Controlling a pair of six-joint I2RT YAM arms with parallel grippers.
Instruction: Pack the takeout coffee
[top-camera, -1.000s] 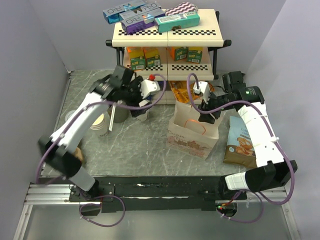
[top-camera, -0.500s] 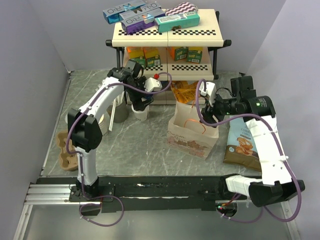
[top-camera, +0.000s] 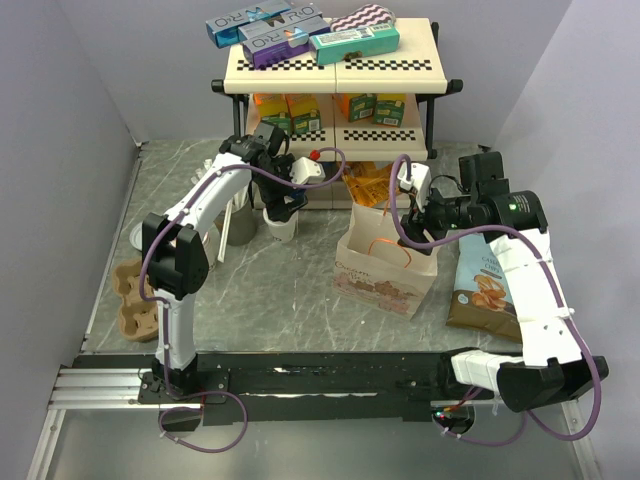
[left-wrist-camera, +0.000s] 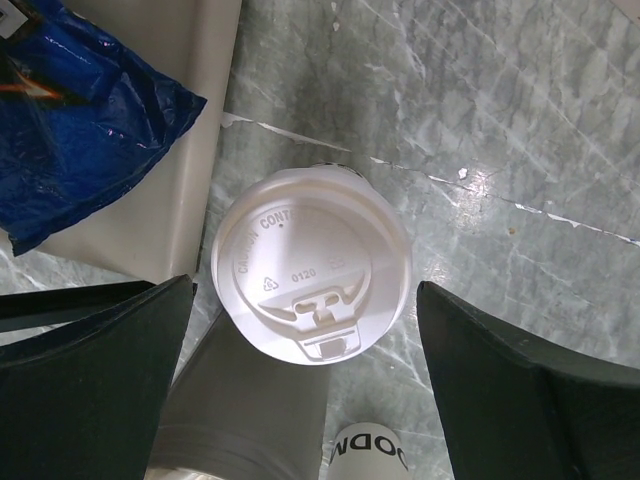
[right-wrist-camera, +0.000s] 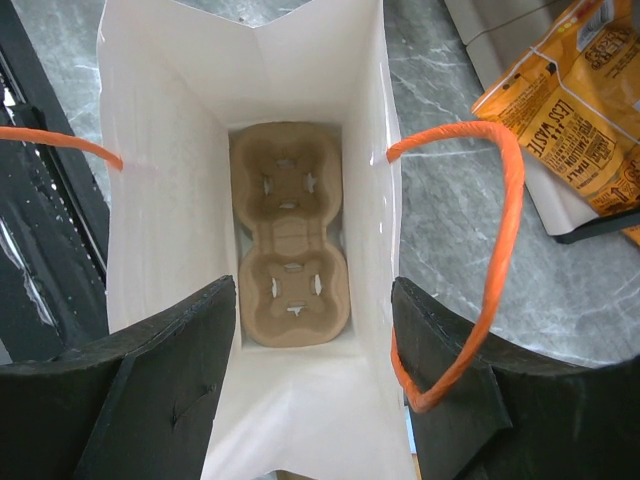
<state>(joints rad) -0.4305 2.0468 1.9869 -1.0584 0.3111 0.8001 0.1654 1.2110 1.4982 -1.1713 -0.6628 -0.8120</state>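
My left gripper moves down next and closes around the coffee's lid. The takeout coffee stands directly below it, its lid (top-camera: 283, 221) (left-wrist-camera: 312, 266) centred between the open fingers.
The takeout coffee (left-wrist-camera: 312, 262) is a white paper cup capped with a white plastic lid, standing upright on the marble table by the shelf foot; it also shows in the top view (top-camera: 282, 229). My left gripper (left-wrist-camera: 305, 290) is directly above it (top-camera: 284, 204), jaws open on either side of the lid and not touching it. The white paper bag (top-camera: 385, 265) with orange handles stands open. My right gripper (right-wrist-camera: 310, 400) hovers open over the bag's mouth (top-camera: 414, 224). A brown cardboard cup carrier (right-wrist-camera: 290, 235) lies on the bag's bottom.
A dark grey cup (left-wrist-camera: 240, 400) stands right beside the coffee (top-camera: 240, 226). A shelf rack (top-camera: 335, 70) with boxes is behind. An orange snack bag (top-camera: 365, 184), a chips bag (top-camera: 480, 285), a second cardboard carrier (top-camera: 133, 297) and a loose lid (top-camera: 140, 238) lie around.
My left arm swung its elbow in and brought the gripper over the lidded cup. My right gripper shifted slightly right above the bag. Little moved in the last half second.
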